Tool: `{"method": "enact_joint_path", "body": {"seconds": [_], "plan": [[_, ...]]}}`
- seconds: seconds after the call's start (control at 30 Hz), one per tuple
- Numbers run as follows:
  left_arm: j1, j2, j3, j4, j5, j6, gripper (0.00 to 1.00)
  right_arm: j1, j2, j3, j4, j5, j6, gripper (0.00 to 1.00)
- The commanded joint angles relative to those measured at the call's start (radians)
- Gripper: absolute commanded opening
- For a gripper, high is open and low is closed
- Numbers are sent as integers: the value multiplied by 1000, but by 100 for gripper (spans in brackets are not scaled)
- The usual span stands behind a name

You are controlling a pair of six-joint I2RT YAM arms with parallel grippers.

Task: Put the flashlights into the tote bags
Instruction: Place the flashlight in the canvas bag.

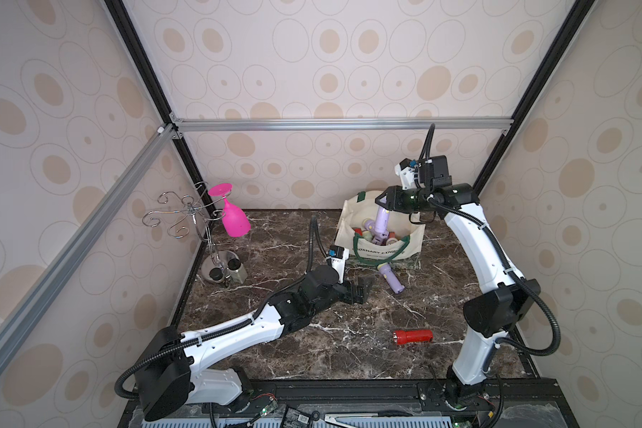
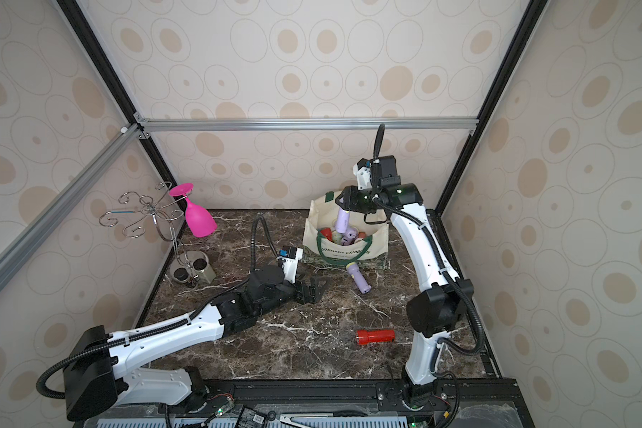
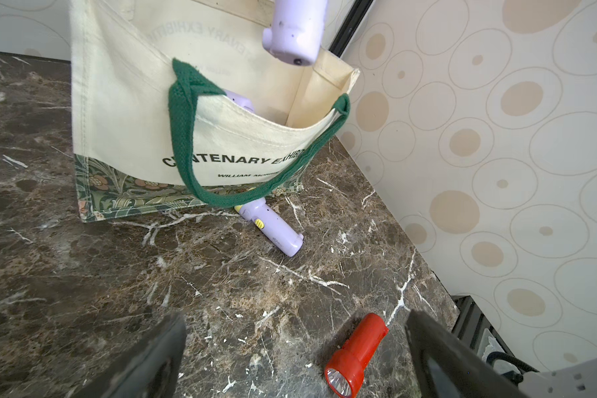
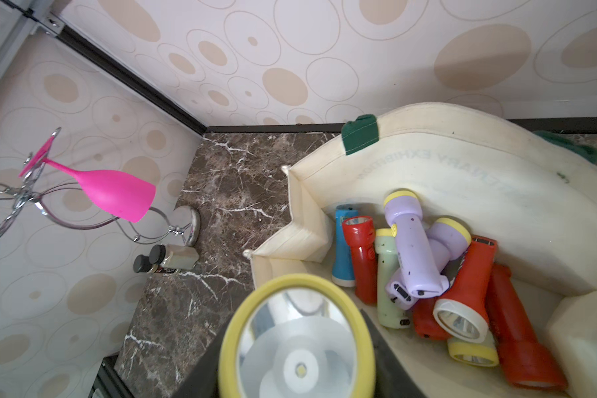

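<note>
My right gripper lowers into the open cream tote bag (image 1: 404, 222) next and releases the lilac flashlight onto the flashlights inside, because its body still hangs above them.
The cream tote bag (image 1: 404, 222) (image 4: 462, 165) stands open at the back of the marble table, with several flashlights (image 4: 417, 262) lying inside. My right gripper (image 1: 383, 203) is shut on a lilac flashlight (image 1: 381, 221) (image 4: 297, 341) by its yellow-ringed head, and the body hangs down over the bag's mouth. Another lilac flashlight (image 1: 391, 278) (image 3: 273, 227) lies on the table against the bag's front. A red flashlight (image 1: 413, 337) (image 3: 355, 351) lies nearer the front. My left gripper (image 1: 362, 291) (image 3: 295, 325) hovers low, open and empty, left of the lilac one.
At the back left, a pink goblet (image 1: 232, 216) hangs upside down from a wire rack (image 1: 186, 215). Two small dark-capped bottles (image 1: 234, 270) stand by the rack's base. Patterned walls close in the table on three sides.
</note>
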Motion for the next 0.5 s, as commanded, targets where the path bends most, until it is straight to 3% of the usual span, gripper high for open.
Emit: {"method": "enact_joint_path", "body": {"seconds": [0.0, 0.47], "plan": [[9, -4, -7, 2, -3, -27, 100, -1, 56, 68, -17, 51, -17, 0], [8, 25, -25, 46, 6, -49, 100, 3, 240, 121, -72, 121, -83, 0]]}}
